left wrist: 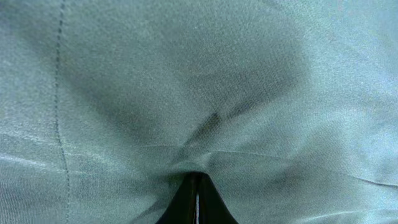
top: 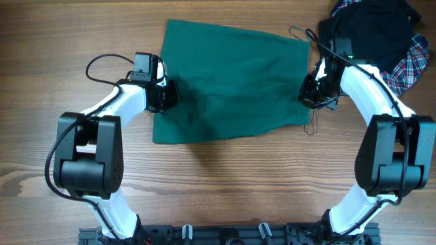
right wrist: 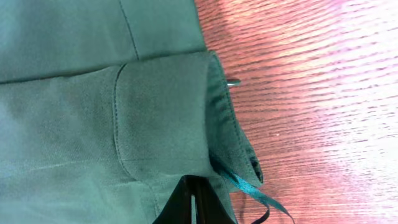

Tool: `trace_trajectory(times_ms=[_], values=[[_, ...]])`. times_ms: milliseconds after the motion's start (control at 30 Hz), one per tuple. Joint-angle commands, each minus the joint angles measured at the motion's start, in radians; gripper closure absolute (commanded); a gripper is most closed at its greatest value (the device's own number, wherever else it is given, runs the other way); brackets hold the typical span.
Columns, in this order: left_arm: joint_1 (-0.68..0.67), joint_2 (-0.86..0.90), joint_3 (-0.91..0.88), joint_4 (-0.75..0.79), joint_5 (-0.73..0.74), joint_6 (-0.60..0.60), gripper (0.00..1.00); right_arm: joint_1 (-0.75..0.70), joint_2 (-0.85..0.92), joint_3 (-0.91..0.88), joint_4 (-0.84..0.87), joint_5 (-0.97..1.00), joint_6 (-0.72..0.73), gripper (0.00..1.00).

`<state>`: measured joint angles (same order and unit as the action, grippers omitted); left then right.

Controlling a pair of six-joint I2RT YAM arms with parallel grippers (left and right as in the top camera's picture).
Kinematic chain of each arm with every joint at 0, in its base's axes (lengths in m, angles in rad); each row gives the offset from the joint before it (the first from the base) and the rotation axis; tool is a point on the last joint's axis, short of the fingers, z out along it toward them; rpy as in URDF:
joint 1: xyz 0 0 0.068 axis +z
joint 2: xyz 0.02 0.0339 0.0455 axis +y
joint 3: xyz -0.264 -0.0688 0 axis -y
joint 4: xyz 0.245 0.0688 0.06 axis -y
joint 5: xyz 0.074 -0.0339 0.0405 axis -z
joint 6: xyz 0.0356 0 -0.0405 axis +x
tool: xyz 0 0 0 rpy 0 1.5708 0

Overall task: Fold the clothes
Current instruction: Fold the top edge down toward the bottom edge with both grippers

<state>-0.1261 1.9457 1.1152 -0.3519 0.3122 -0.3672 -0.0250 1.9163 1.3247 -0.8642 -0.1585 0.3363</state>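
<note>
The green fabric lies flat just below my left gripper, which next needs to rise off the garment's near half, move outward and open its fingers for the far edge.
The dark green garment (top: 231,78) lies partly folded on the wooden table, its front part turned over the back part. My left gripper (top: 165,95) is at its left edge, shut and empty just above the green fabric, which fills the left wrist view (left wrist: 199,93). My right gripper (top: 315,90) is at its right edge, shut and empty just above the waistband hem (right wrist: 168,124). A thin drawstring cord (right wrist: 249,186) hangs beside the right fingers (right wrist: 194,199). Another cord (top: 311,122) trails onto the table at the lower right corner.
A pile of black cloth (top: 371,30) and red-blue-white plaid cloth (top: 409,64) sits at the back right corner, close behind my right arm. Bare wooden tabletop (top: 225,184) lies in front of the green garment.
</note>
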Motion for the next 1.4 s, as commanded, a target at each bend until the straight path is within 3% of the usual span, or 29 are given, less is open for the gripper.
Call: trace_trajectory(times_ms=[0, 133, 167, 267, 400, 433, 467, 500, 533, 567, 600, 633, 667, 733, 1067, 1367], values=[[0.016, -0.112, 0.049, -0.008, -0.042, 0.026, 0.96, -0.002, -0.026, 0.068, -0.019, 0.002, 0.029, 0.96], [0.058, -0.325, 0.124, 0.073, -0.176, 0.054, 0.94, -0.002, -0.145, 0.195, 0.045, 0.017, 0.006, 0.96], [0.091, -0.341, 0.124, 0.207, -0.141, 0.047, 0.94, -0.003, -0.153, 0.206, 0.145, -0.022, -0.026, 0.96], [0.138, -0.233, 0.170, 0.312, -0.052, -0.008, 0.96, -0.010, -0.098, 0.206, 0.263, -0.105, -0.022, 0.96], [0.154, 0.043, 0.443, 0.225, 0.052, -0.006, 0.96, -0.036, 0.021, 0.206, 0.402, -0.198, 0.002, 0.96], [0.154, 0.114, 0.518, 0.193, 0.059, -0.003, 0.96, -0.047, 0.053, 0.206, 0.450, -0.223, 0.008, 0.91], [0.154, 0.192, 0.596, 0.164, 0.063, -0.003, 0.96, -0.050, 0.076, 0.206, 0.491, -0.243, 0.008, 0.74], [0.154, 0.239, 0.637, 0.157, 0.071, -0.003, 0.93, -0.051, 0.099, 0.207, 0.525, -0.246, 0.008, 0.69], [0.155, 0.276, 0.666, 0.159, 0.081, -0.003, 0.91, -0.051, 0.122, 0.207, 0.558, -0.242, 0.008, 0.53], [0.155, 0.323, 0.690, 0.178, 0.090, -0.003, 0.73, -0.051, 0.143, 0.207, 0.582, -0.233, 0.008, 0.45], [0.155, 0.351, 0.694, 0.205, 0.092, -0.003, 0.49, -0.054, 0.158, 0.207, 0.603, -0.227, 0.008, 0.36], [0.155, 0.366, 0.694, 0.224, 0.092, -0.003, 0.36, -0.057, 0.169, 0.207, 0.619, -0.226, 0.012, 0.31], [0.155, 0.392, 0.694, 0.259, 0.104, -0.003, 0.11, -0.065, 0.182, 0.207, 0.636, -0.217, 0.035, 0.26], [0.155, 0.421, 0.694, 0.298, 0.119, -0.003, 0.00, -0.073, 0.201, 0.207, 0.651, -0.218, 0.033, 0.25], [0.100, 0.590, 0.796, 0.346, 0.184, -0.003, 0.01, -0.074, 0.255, 0.207, 0.695, -0.216, 0.030, 0.25], [0.092, 0.628, 0.798, 0.339, 0.184, -0.003, 0.26, -0.074, 0.282, 0.207, 0.690, -0.216, 0.030, 0.26]])
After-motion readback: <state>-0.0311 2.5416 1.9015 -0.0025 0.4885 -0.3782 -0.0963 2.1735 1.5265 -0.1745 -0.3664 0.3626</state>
